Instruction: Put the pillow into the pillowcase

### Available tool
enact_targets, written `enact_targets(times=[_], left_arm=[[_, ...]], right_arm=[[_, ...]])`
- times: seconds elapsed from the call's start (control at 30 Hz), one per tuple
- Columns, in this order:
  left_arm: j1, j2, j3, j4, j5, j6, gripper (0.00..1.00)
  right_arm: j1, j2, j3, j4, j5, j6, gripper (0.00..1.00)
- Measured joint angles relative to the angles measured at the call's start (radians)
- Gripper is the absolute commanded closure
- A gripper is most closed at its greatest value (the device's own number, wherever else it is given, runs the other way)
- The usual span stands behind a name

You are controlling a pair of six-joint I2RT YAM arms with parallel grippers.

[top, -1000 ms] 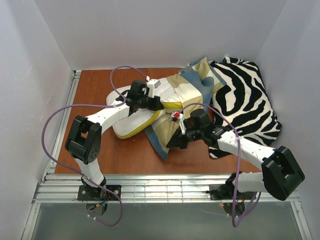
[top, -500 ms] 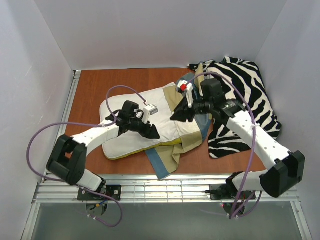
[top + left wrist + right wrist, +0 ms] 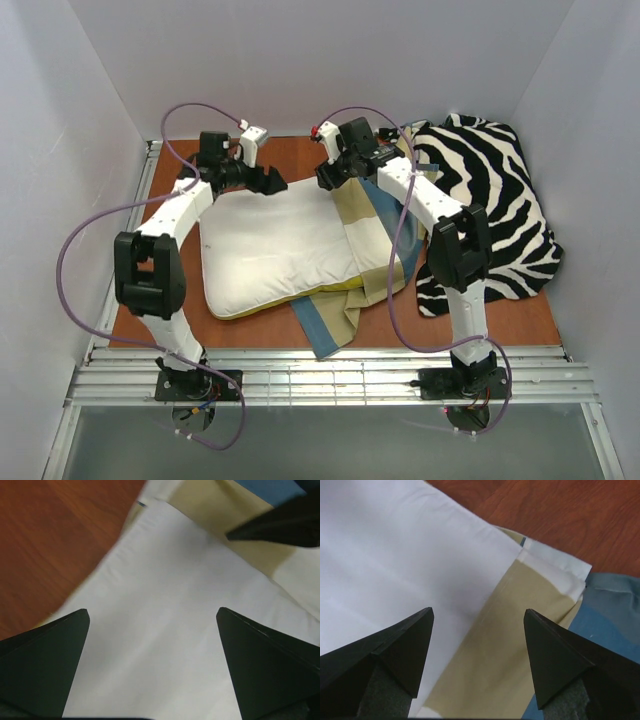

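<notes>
The pillow's far edge [image 3: 262,195] [image 3: 95,575] runs at a slant. I will turn my left gripper and lower it, open, with its fingers on both sides of that edge to close.
The white pillow [image 3: 275,245] lies flat on the wooden table, with a thin yellow edge showing along its near side. The checked pillowcase [image 3: 378,215] lies under and to the right of it, and a blue and tan part sticks out at the front. My left gripper [image 3: 272,183] hovers open over the pillow's far edge; in the left wrist view the pillow [image 3: 170,605] fills the gap in the left gripper [image 3: 152,612]. My right gripper [image 3: 325,178] stands open at the far right corner. In its wrist view the right gripper [image 3: 477,611] spans the pillow [image 3: 385,555] and the pillowcase [image 3: 515,640]. Neither gripper holds anything.
A black-and-white zebra-striped cloth [image 3: 490,210] is heaped at the back right, touching the pillowcase. White walls enclose the table [image 3: 180,180] on three sides. The metal rail [image 3: 330,375] with the arm bases runs along the near edge.
Both grippers have opened and let go. Both arms swung from the table's middle to the pillow's far edge. The pillow, bunched up a second ago, now lies flat.
</notes>
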Motion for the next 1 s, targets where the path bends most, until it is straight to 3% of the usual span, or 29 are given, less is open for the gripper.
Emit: enact_targets(times=[0.1,0.23,0.4,0.53,0.57,0.67,0.73,0.87,1.0], left_arm=[[0.084,0.206,0.267,-0.061,0.056,0.095,0.02],[0.149,0.439,0.506,-0.157,0.140,0.212,0.02],[0.166,0.650,0.563,-0.290,0.213,0.333,0.02],[0.165,0.692,0.560,-0.373,0.311,0.421,0.02],[0.164,0.681,0.537,-0.380,0.325,0.441,0.05],[0.159,0.636,0.452,-0.409,0.348,0.488,0.67],[0.151,0.620,0.402,-0.438,0.356,0.521,0.98],[0.135,0.546,0.303,-0.429,0.366,0.576,1.00],[0.102,0.364,0.172,-0.391,0.299,0.637,1.00]], right_arm=[[-0.004,0.066,0.062,0.005,-0.002,-0.025,0.35],[-0.012,0.083,0.004,-0.018,-0.058,-0.058,0.36],[-0.013,0.080,-0.148,-0.011,-0.113,-0.093,0.39],[-0.015,0.048,-0.213,0.014,-0.146,-0.111,0.43],[-0.016,0.034,-0.227,0.012,-0.158,-0.113,0.44],[-0.015,0.002,-0.248,-0.012,-0.192,-0.118,0.44],[-0.015,-0.013,-0.247,-0.027,-0.212,-0.107,0.41],[-0.031,-0.021,-0.175,-0.073,-0.225,-0.062,0.36],[-0.076,-0.021,0.011,-0.090,-0.182,-0.045,0.33]])
